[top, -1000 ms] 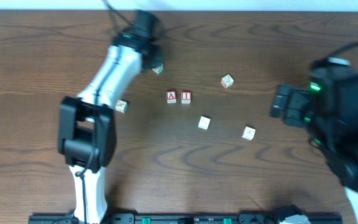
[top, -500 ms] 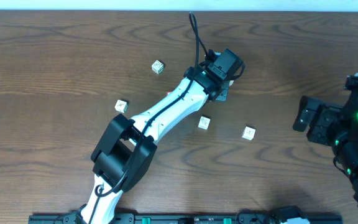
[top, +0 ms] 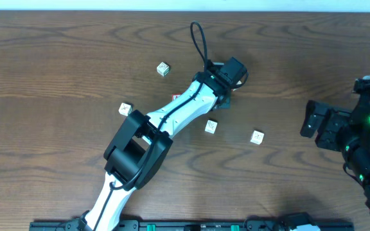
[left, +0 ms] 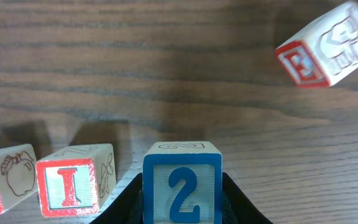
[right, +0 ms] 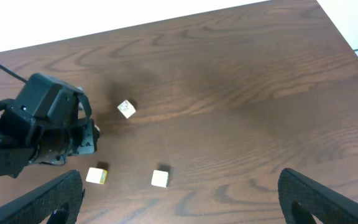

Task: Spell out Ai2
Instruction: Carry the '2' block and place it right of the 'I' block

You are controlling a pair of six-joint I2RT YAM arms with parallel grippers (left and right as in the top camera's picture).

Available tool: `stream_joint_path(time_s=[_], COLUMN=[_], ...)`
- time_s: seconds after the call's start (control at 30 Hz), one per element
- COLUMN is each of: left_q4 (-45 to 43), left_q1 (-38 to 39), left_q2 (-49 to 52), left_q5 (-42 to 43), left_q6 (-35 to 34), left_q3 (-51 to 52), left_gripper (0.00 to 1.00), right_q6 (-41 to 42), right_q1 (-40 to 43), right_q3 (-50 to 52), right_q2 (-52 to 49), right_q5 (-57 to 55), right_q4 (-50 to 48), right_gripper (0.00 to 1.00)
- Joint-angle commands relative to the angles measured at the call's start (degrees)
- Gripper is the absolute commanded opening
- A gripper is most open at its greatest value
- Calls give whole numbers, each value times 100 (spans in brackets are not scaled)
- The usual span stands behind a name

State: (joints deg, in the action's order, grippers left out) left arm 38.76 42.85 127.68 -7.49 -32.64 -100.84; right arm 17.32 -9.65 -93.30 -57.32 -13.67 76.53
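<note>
My left gripper holds the blue cube, which is still higher than the red-framed "I" cube (left: pixel 73 183). I will lower the blue cube to the table beside that "I" before I open the gripper.
In the left wrist view my left gripper (left: pixel 182 214) is shut on the blue cube with a "2" (left: pixel 182 186). It holds the cube just right of the red-framed "I" cube (left: pixel 73 183), with a small gap between them. The "A" cube (left: pixel 8 177) stands left of the "I" and is cut off by the frame edge. I cannot tell whether the "2" touches the table. In the overhead view the left arm (top: pixel 185 109) covers these cubes. My right gripper (right: pixel 179 208) is open and empty, and it hangs at the table's right side (top: pixel 312 120).
A cube with red marks (left: pixel 322 46) lies beyond the "2" to the right, and it also shows in the right wrist view (right: pixel 126 109). Pale cubes lie at the far left (top: pixel 163 68), the left (top: pixel 125 109), the middle (top: pixel 211 126) and the right (top: pixel 257 136).
The left arm has swung from the far left of the table to the middle, over the "A" and "I" cubes. The right arm has drawn back to the right.
</note>
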Motion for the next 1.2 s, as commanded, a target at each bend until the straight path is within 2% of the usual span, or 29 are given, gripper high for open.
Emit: stream_joint_path(time_s=[0.0, 0.37, 0.87, 1.1, 1.17], left_q4=[28, 94, 184, 127, 109], left_q1=[-20, -17, -59, -68, -74], left_q2=[142, 273, 319, 319, 323], left_q5=[-59, -4, -35, -46, -48], left_q6=[-107, -511, -575, -573, -570], left_q3=[28, 31, 31, 31, 31], left_gripper=[6, 5, 6, 15, 22], right_q6=[-70, -70, -70, -70, -70], right_q1=[48, 48, 48, 48, 48], right_q3=[-42, -42, -39, -39, -42], right_q2=[9, 4, 4, 4, 4], right_q5=[20, 20, 20, 20, 20], right_q4=[13, 2, -2, -4, -4], right_gripper=[99, 99, 99, 99, 99])
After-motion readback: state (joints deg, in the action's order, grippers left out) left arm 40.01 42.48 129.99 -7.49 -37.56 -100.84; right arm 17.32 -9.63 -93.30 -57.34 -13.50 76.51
